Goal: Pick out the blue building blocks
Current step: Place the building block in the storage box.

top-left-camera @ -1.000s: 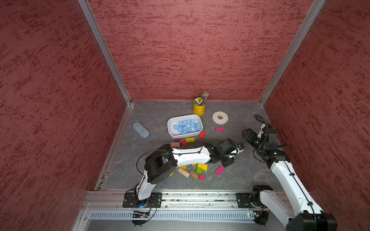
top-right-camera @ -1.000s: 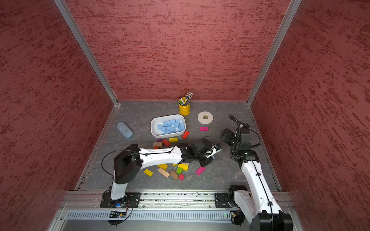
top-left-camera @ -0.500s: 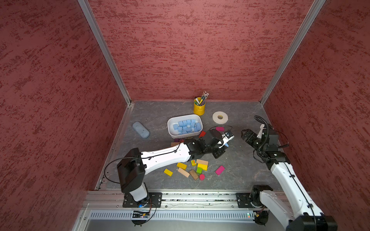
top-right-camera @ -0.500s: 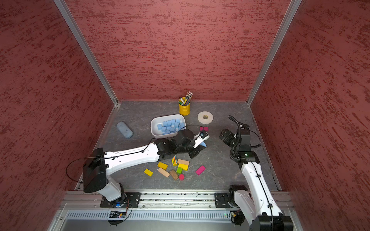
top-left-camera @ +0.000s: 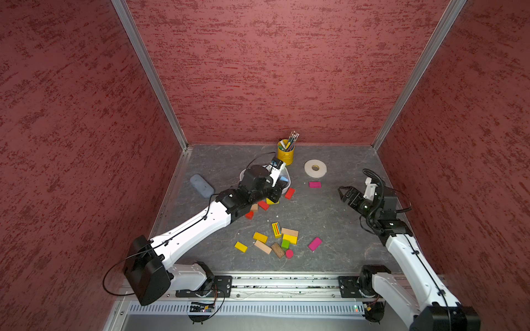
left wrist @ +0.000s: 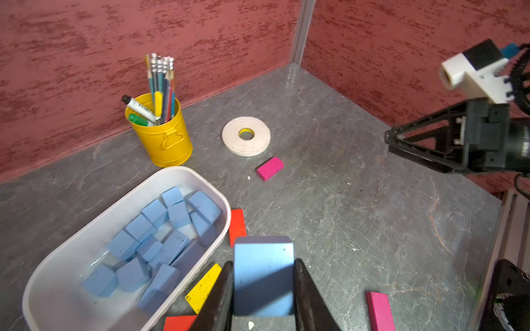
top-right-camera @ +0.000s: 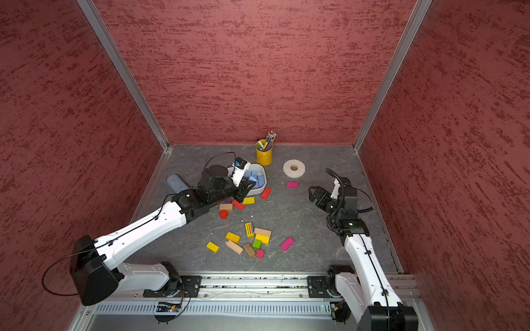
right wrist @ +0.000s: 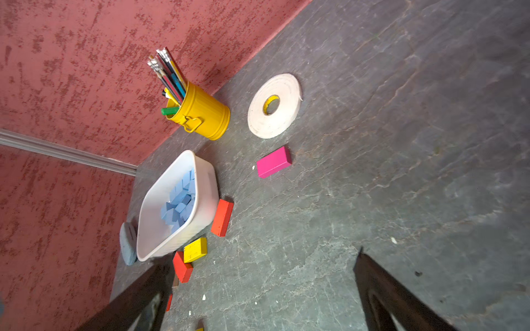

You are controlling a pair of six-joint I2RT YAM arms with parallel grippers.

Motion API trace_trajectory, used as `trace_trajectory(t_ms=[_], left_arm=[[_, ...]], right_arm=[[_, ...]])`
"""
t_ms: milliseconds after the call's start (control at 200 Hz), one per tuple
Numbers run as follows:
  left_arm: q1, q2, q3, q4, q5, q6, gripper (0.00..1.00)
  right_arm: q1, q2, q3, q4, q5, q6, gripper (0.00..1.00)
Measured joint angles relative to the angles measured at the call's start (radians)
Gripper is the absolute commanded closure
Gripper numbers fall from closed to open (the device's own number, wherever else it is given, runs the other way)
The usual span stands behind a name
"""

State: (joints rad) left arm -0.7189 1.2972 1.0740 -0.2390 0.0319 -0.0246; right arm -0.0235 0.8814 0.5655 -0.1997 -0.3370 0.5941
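Note:
The white tub is below, so my left gripper will tip down, lower over its blue blocks and release its block.
A blue building block [left wrist: 263, 275] is clamped between the two black fingers of my left gripper [left wrist: 262, 272], which is shut on it. The block hangs just beside the rim of a white tub [left wrist: 200, 177], above a yellow block [left wrist: 203, 286] and a red block [left wrist: 237, 226]. Several blue blocks [left wrist: 160, 229] lie in the tub, also visible in a top view [top-right-camera: 253, 176]. In both top views the left gripper [top-left-camera: 279, 186] [top-right-camera: 246, 187] sits at the tub's near edge. My right gripper [top-left-camera: 345, 192] [right wrist: 258, 286] hovers open over bare floor at the right.
A yellow pencil cup [top-left-camera: 285, 154] and a tape roll [top-left-camera: 315, 168] stand at the back. A pink block [top-left-camera: 314, 184] lies near the tape. A cluster of coloured blocks [top-left-camera: 284, 238] is at the front middle. A grey-blue oval pad [top-left-camera: 201, 185] lies left of the tub.
My left arm has swung from the middle right of the floor back and leftwards to the tub, carrying the blue block. The right arm has barely moved.

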Motion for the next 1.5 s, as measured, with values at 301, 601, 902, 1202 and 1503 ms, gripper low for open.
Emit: trace_trajectory(t_ms=[301, 601, 902, 1202, 1503], left_arm=[[0.19, 0.021, -0.031, 0.001, 0.059, -0.07, 0.97], [0.327, 0.165, -0.027, 0.022, 0.109, -0.147, 0.96], [0.367, 0.344, 0.03, 0.031, 0.14, -0.182, 0.91], [0.366, 0.479, 0.122, 0.071, 0.184, -0.212, 0.83], [0.366, 0.558, 0.182, 0.074, 0.204, -0.226, 0.71]], right_arm=[[0.0, 0.044, -0.026, 0.088, -0.137, 0.0, 0.01], [0.006, 0.067, -0.039, 0.136, -0.227, 0.0, 0.01], [0.026, 0.066, -0.039, 0.151, -0.263, -0.001, 0.01], [0.08, 0.067, -0.039, 0.151, -0.288, -0.012, 0.01], [0.17, 0.073, -0.039, 0.171, -0.296, -0.027, 0.01]])
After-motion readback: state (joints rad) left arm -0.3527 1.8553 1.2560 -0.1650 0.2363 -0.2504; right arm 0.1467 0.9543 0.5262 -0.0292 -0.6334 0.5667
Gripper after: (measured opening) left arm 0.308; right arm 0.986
